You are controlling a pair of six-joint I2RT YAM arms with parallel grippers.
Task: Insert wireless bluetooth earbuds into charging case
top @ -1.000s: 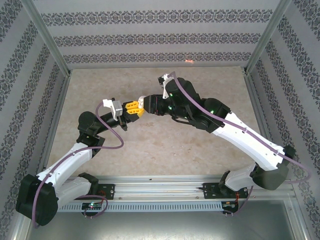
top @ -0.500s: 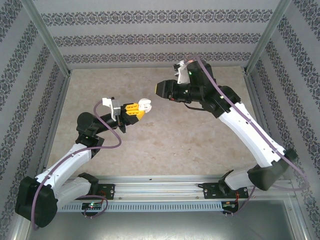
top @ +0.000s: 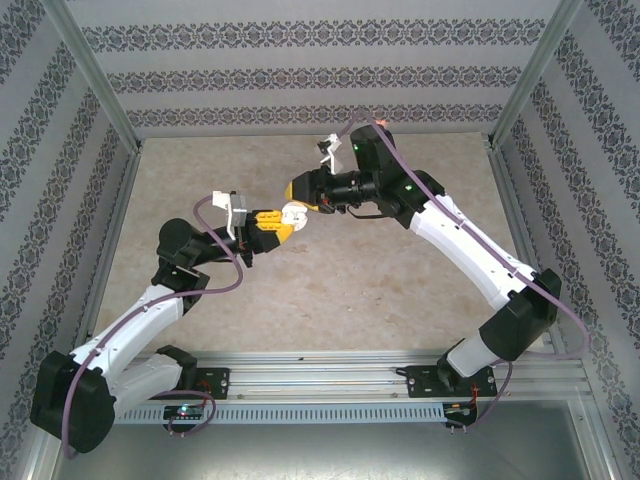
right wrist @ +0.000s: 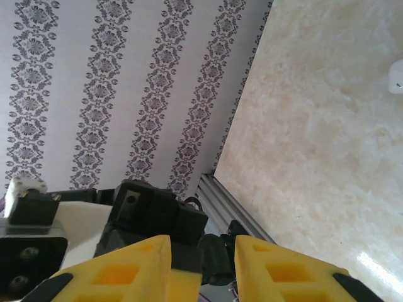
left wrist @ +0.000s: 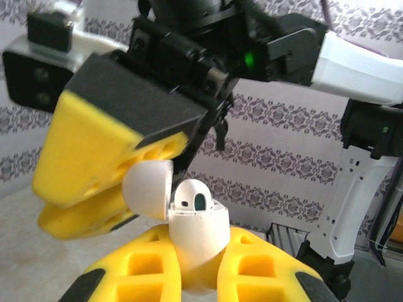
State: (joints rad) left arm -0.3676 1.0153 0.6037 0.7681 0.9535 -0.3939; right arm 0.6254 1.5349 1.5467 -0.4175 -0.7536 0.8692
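Observation:
My left gripper tilts to point down next and lowers the charging case (top: 293, 214) onto the bare tabletop to release it, as that clear spot lies below.
My left gripper (top: 280, 222) (left wrist: 198, 245) is shut on the charging case (left wrist: 198, 236) (top: 293, 214), a small white glossy case held upright above the table between the yellow fingers. Its lid (left wrist: 148, 189) is swung open to the left. One white earbud (left wrist: 192, 196) sits in the case, its rounded top showing above the rim. My right gripper (top: 299, 189) (right wrist: 201, 245) is right beside the case, and its yellow fingers (left wrist: 94, 151) are at the open lid. In the right wrist view its jaws stand apart with nothing between them.
Patterned walls and metal frame posts (top: 95, 90) enclose the beige marble-look table (top: 350, 290). A small white piece (right wrist: 397, 77) lies on the table at the right edge of the right wrist view, cut off. Both arms meet above the table's middle.
The right arm pulled back from the case toward the far right, then came back to it with the gripper turned and its jaws narrower. The left arm held the case nearly still.

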